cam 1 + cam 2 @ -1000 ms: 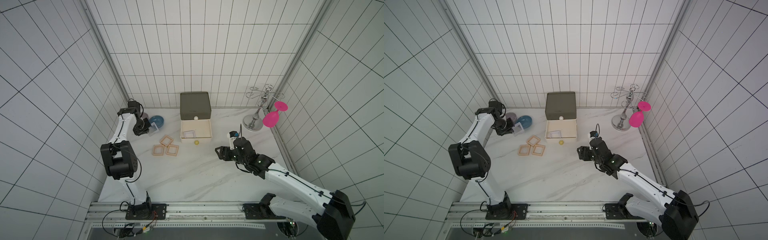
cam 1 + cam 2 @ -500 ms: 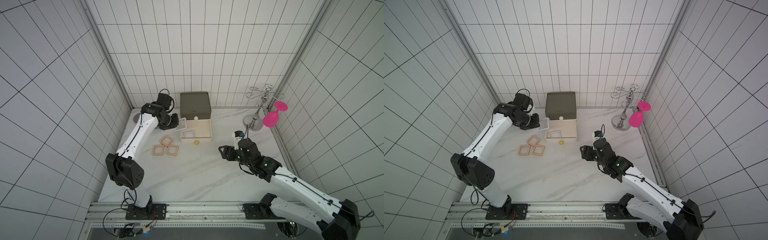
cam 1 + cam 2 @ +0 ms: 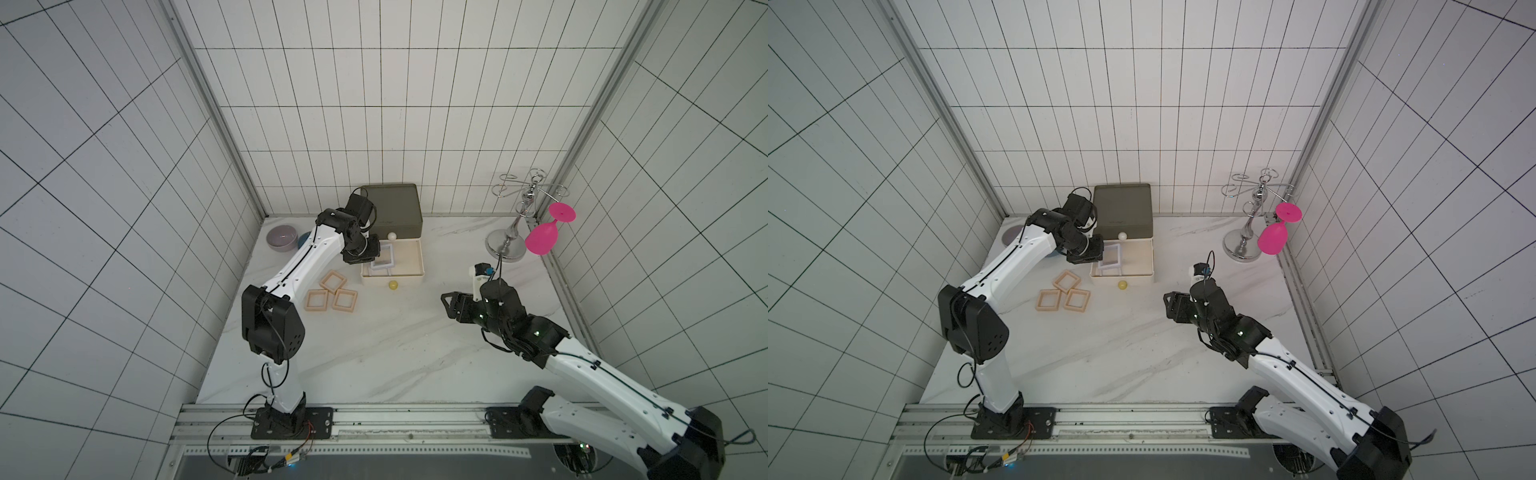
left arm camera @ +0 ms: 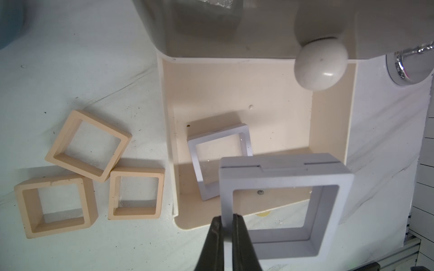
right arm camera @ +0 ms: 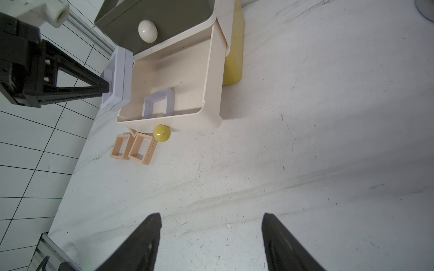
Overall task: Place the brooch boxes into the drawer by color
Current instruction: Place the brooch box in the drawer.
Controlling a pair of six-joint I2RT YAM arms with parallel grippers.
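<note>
My left gripper next lowers the matching box level onto the lavender-white brooch box lying flat in the open white drawer. It then releases the matching box's rim, since the other box lies below.
The drawer (image 3: 392, 208) stands at the back centre with its olive top and its white middle tier (image 3: 415, 266) pulled open. One lavender-white brooch box (image 4: 219, 159) lies flat inside that tier. My left gripper (image 4: 227, 218) is shut on the rim of a second lavender-white brooch box (image 4: 281, 199), which hangs level above the open tier's left front corner (image 3: 382, 257). Three peach brooch boxes (image 3: 332, 293) lie together on the table to the left of the drawer. My right gripper (image 5: 211, 225) is open and holds nothing, above bare table to the right of the drawer (image 3: 451, 305).
A lilac bowl (image 3: 281, 238) and a partly hidden blue bowl (image 3: 303, 239) sit at the back left. A chrome glass stand (image 3: 509, 245) with a pink glass (image 3: 541, 243) stands at the back right. The open tier's yellow knob (image 3: 393, 285) juts out from its front.
My left arm swung from the bowls at the back left over to the open tier, carrying the lavender-white box. My right arm drew back a little towards the right front.
</note>
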